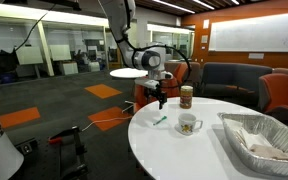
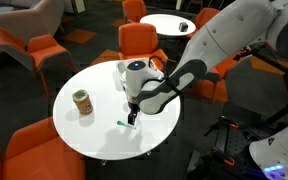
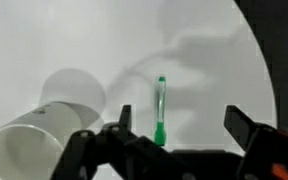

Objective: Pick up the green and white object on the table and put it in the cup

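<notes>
Next, my gripper lowers onto the stick's slim end [image 3: 162, 86] and closes, since that end lies below, in line with the gap between its open fingers.
The green and white object [image 1: 159, 120] is a thin stick lying on the round white table [image 1: 174, 150]. It also shows in the other exterior view [image 2: 122, 124] and in the wrist view [image 3: 161, 108]. The cup, a small white mug [image 1: 189, 124], stands a little beside it. In the wrist view the mug [image 3: 29, 145] is at the lower left. My gripper [image 1: 159, 97] hovers just above the stick, open and empty. In the wrist view the stick's green end lies between the spread fingers [image 3: 182, 122], nearer the left one. In an exterior view the gripper [image 2: 132, 116] partly hides the mug [image 2: 125, 72].
A tan cylindrical canister [image 1: 186, 96] stands behind the mug and also shows in the other exterior view [image 2: 82, 102]. A foil tray [image 1: 264, 142] with crumpled paper sits at the table's edge. Orange chairs [image 2: 29, 150] ring the table.
</notes>
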Controlling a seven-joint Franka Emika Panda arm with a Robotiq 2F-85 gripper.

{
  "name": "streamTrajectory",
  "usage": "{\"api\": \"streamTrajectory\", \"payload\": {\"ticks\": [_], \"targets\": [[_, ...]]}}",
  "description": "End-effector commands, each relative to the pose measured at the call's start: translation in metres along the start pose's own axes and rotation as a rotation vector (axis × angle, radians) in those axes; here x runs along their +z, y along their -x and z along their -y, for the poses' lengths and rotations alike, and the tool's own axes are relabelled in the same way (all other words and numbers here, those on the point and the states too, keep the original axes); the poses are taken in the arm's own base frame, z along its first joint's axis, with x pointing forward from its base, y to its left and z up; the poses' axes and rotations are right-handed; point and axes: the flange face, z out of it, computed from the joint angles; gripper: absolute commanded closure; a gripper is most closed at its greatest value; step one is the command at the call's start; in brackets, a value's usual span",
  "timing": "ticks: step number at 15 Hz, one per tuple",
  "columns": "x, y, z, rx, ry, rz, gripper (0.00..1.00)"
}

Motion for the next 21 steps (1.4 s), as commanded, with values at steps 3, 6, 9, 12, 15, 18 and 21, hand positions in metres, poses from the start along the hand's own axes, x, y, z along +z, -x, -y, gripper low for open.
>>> {"api": "streamTrajectory", "payload": {"ticks": [3,6,9,12,15,18,21], "targets": [[0.037,-0.015,-0.002,-0.042,0.022,0.021,0.05],[0.058,-0.016,-0.003,-0.049,0.015,0.047,0.11],[0.074,-0.017,-0.003,-0.056,0.01,0.068,0.18],[0.086,-0.018,-0.004,-0.054,0.005,0.085,0.25],[0.094,-0.02,-0.004,-0.051,0.001,0.098,0.29],[0.098,-0.023,-0.002,-0.051,-0.001,0.108,0.55],[0.102,-0.024,0.0,-0.058,-0.002,0.11,0.67]]}}
